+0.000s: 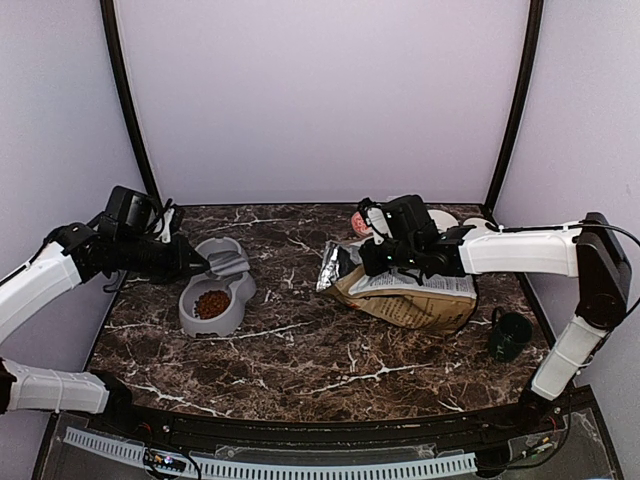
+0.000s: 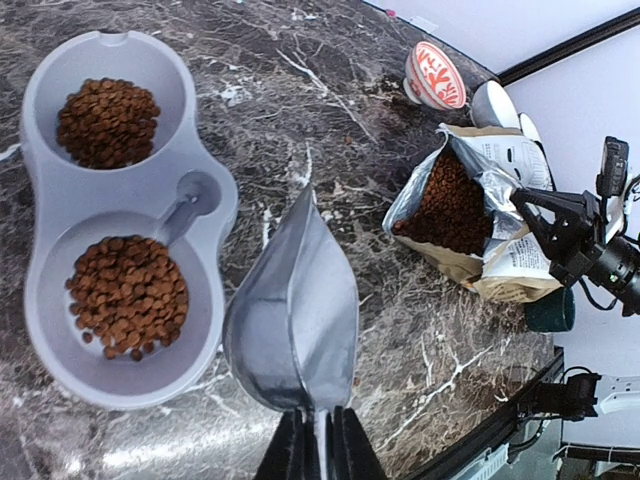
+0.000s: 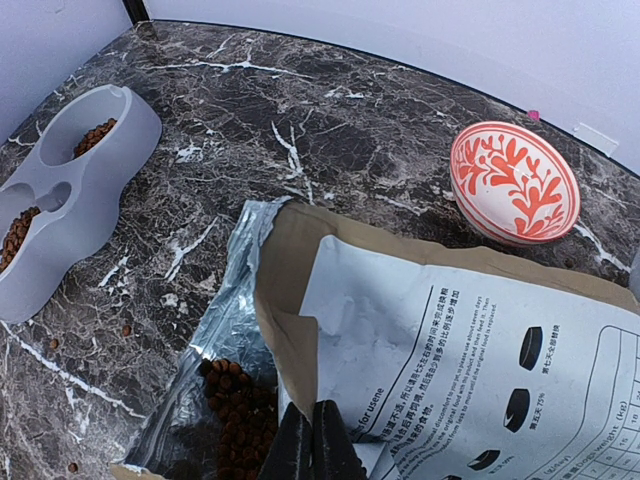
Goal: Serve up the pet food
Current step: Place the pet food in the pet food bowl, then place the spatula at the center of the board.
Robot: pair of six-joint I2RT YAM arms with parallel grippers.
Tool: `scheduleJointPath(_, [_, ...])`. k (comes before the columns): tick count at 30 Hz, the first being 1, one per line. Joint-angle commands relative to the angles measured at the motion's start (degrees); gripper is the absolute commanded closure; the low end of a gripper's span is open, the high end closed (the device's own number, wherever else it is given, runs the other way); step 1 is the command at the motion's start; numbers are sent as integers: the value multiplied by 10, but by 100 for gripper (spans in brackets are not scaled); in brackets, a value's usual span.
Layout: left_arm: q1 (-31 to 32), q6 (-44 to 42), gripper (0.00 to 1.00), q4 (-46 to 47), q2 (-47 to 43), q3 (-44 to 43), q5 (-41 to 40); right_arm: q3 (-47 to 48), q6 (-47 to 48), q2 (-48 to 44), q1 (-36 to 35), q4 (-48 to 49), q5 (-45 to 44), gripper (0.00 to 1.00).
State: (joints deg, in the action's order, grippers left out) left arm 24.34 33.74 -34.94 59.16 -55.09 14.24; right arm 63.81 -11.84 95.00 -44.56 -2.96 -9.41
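The robot will carry the empty scoop [image 2: 300, 310] toward the bag [image 1: 410, 295] with its left gripper and lower it onto the marble between the bowl and the bag before opening that gripper.
Pet food fills both wells of the grey double bowl [image 2: 200, 215]: one heap in the far well [image 2: 107, 120], one in the near well [image 2: 127, 292]. More pet food [image 2: 450, 205] shows inside the open dog-food bag [image 3: 450, 340], which lies on its side. My left gripper [image 2: 318, 445] is shut on the handle of a silver scoop [image 2: 300, 310]. The scoop is empty and hangs just right of the bowl, above the table. My right gripper [image 3: 312, 445] is shut on the bag's upper lip, holding its mouth open. In the top view the bowl [image 1: 232, 290] is on the left and the bag [image 1: 410, 295] on the right.
An orange-patterned bowl [image 3: 514, 182] stands upright behind the bag, with a white object [image 1: 442, 220] beside it. A dark green cup [image 1: 510, 337] stands at the right, near the right arm. A few loose kibbles [image 3: 126, 330] lie on the marble between bowl and bag.
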Motion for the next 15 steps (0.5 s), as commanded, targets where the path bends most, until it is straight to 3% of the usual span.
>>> scheduleJointPath(1, [13, 41, 100, 201, 31, 49, 67, 7, 0, -27, 11, 22, -11, 100])
scheduleJointPath(5, [40, 62, 100, 327, 88, 72, 74, 19, -13, -17, 10, -3, 4, 100])
scheduleJointPath(15, [78, 109, 100, 480, 292, 22, 52, 11, -60, -63, 9, -34, -12, 100])
